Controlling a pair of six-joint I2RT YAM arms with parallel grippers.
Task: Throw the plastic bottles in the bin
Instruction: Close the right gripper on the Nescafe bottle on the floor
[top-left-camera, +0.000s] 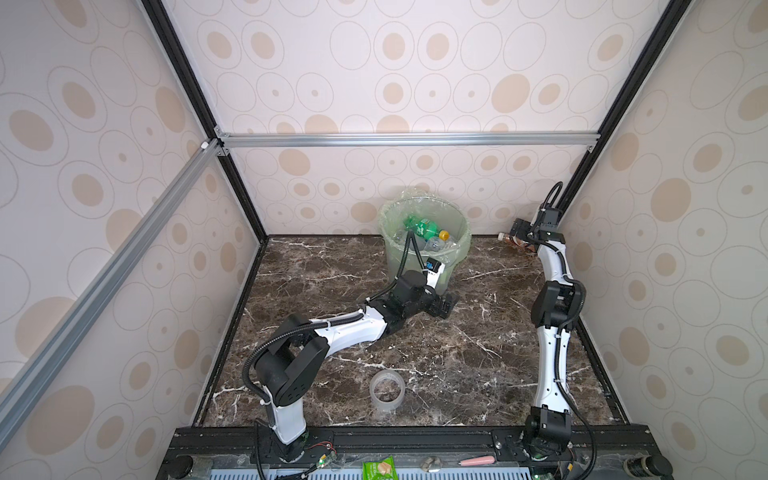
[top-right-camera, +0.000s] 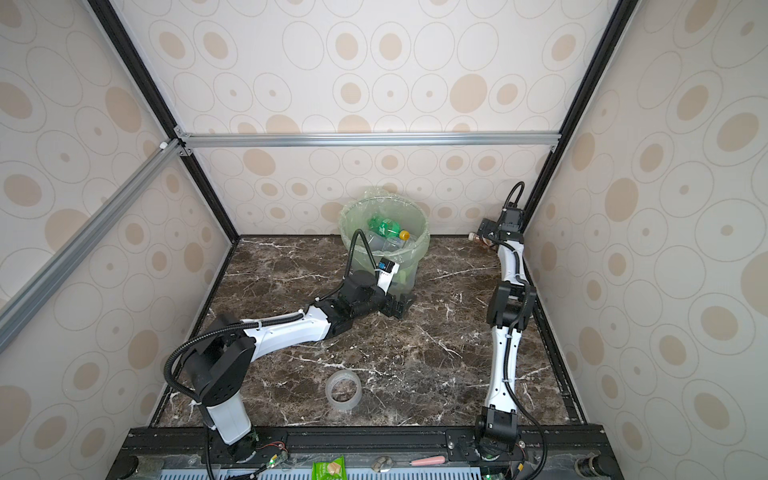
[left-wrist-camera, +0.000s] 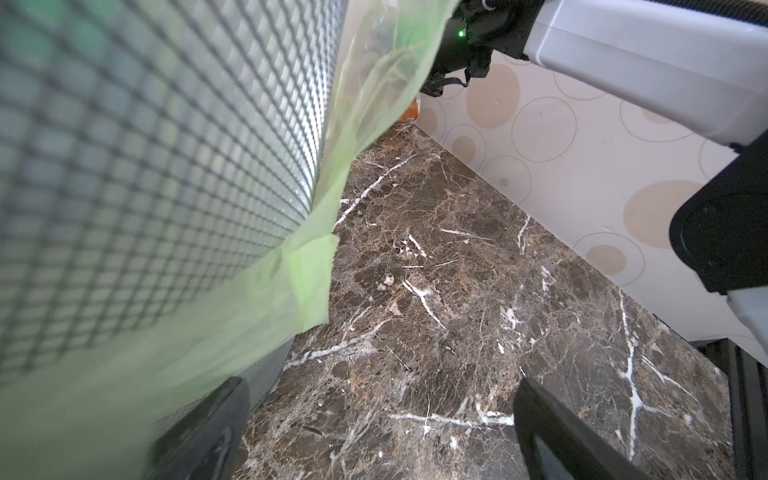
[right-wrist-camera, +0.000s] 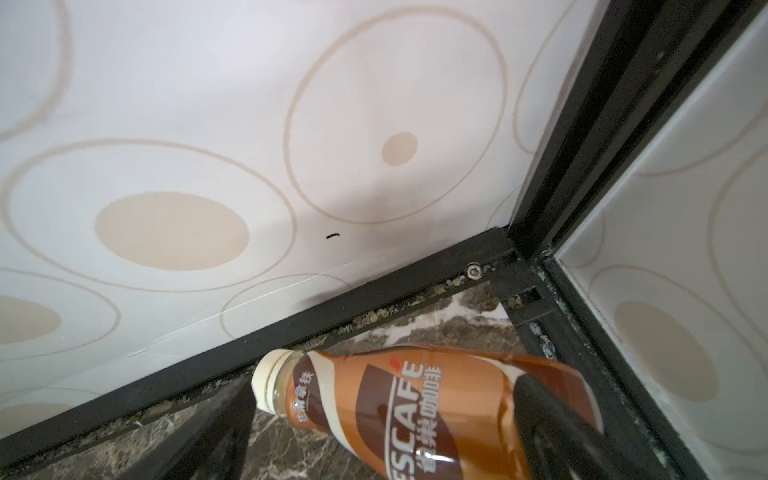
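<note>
I will lower my right gripper next, move it a little toward the bin and close it on the bottle's labelled middle, because the coffee bottle (right-wrist-camera: 415, 407) lies below, crosswise between my open fingers.
The bin (top-left-camera: 392, 249) (top-right-camera: 417, 259), grey with a pale green bag, stands at the back middle. Inside it lie a green plastic bottle (top-left-camera: 420, 226) (top-right-camera: 384, 225) with a yellow cap and some clear ones. A brown coffee bottle (right-wrist-camera: 415, 407) with a cream cap lies on its side in the far right corner (top-left-camera: 512, 241). My right gripper (right-wrist-camera: 384, 392) (top-left-camera: 521, 232) is open, with one finger over the base end of that bottle. My left gripper (left-wrist-camera: 382, 382) (top-left-camera: 445, 305) (top-right-camera: 400, 306) is open and empty, raised above the floor beside the bin.
A clear tape roll (top-left-camera: 387, 390) (top-right-camera: 343, 390) lies on the marble floor near the front. Patterned walls and black frame rails close in the corner around the right gripper. The bag's loose edge (left-wrist-camera: 307, 282) hangs by one left finger. A green packet (top-left-camera: 378, 469) sits on the front rail.
</note>
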